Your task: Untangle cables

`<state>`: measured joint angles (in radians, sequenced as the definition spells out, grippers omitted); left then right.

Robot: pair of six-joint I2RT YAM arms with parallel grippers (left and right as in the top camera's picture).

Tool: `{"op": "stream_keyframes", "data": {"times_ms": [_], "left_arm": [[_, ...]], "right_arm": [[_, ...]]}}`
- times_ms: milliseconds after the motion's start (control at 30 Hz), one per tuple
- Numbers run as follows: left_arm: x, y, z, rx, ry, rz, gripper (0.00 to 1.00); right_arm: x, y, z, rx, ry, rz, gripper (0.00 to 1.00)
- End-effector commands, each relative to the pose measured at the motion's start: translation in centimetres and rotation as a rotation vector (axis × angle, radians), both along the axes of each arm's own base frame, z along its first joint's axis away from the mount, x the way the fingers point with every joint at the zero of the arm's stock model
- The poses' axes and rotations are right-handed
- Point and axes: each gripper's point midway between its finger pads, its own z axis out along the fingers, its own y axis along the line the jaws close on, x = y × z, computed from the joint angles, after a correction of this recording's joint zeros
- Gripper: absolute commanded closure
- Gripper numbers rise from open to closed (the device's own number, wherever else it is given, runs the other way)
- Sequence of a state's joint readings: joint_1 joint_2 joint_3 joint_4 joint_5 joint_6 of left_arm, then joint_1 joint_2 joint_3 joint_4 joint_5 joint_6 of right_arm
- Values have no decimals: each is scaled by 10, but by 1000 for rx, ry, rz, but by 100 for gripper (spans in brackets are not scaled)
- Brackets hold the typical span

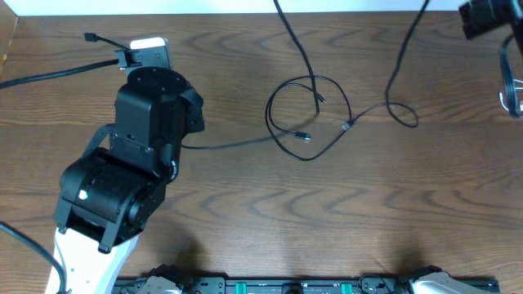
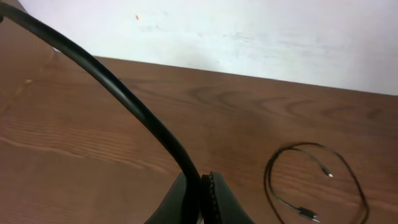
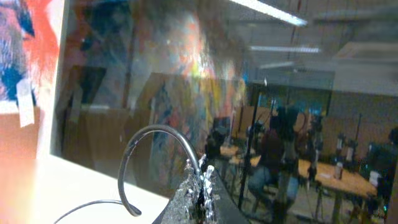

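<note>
The tangled loops lie down and to the left of my right gripper in the overhead view, so it will swing there and release the cable.
Thin black cables (image 1: 310,114) lie in tangled loops at the table's middle, with plug ends inside the loops. Strands run off the far edge, and one strand runs left under my left arm. My left gripper (image 1: 128,59) is at the far left, shut on a black cable (image 1: 49,75) whose loose end sticks out to the left. In the left wrist view that cable (image 2: 118,93) arcs up from the closed jaws (image 2: 204,186), and the loops (image 2: 311,186) lie to the right. My right gripper (image 1: 490,18) is raised at the far right corner. In its wrist view it (image 3: 202,177) is shut on a grey cable (image 3: 134,155), which hangs in a loop (image 1: 507,82).
The brown wooden table (image 1: 245,212) ends at a white wall along its far edge (image 2: 249,37). My bulky left arm (image 1: 122,180) covers the near left part. A black rail (image 1: 286,286) runs along the front edge.
</note>
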<state>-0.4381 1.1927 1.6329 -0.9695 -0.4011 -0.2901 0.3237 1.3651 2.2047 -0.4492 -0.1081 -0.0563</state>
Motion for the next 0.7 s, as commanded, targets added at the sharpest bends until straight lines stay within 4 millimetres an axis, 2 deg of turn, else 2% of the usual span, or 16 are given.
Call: {"op": "stream_keyframes", "data": {"times_ms": [0, 100, 267, 433, 567, 667], "left_arm": [[5, -17, -9, -63, 42, -59, 92], [10, -33, -21, -90, 91, -115, 92], [20, -54, -43, -119, 173, -183, 92], [24, -73, -59, -160, 240, -252, 92], [22, -87, -73, -192, 304, -303, 92], [18, -93, -91, -196, 385, -320, 92]], "right_arm": [[23, 9, -25, -42, 87, 9, 99], [43, 20, -55, -76, 194, 34, 99], [74, 49, -115, -147, 393, 141, 99], [102, 68, -176, -173, 600, 200, 99], [121, 81, -234, -198, 792, 240, 99], [130, 93, -283, -222, 949, 289, 99]]}}
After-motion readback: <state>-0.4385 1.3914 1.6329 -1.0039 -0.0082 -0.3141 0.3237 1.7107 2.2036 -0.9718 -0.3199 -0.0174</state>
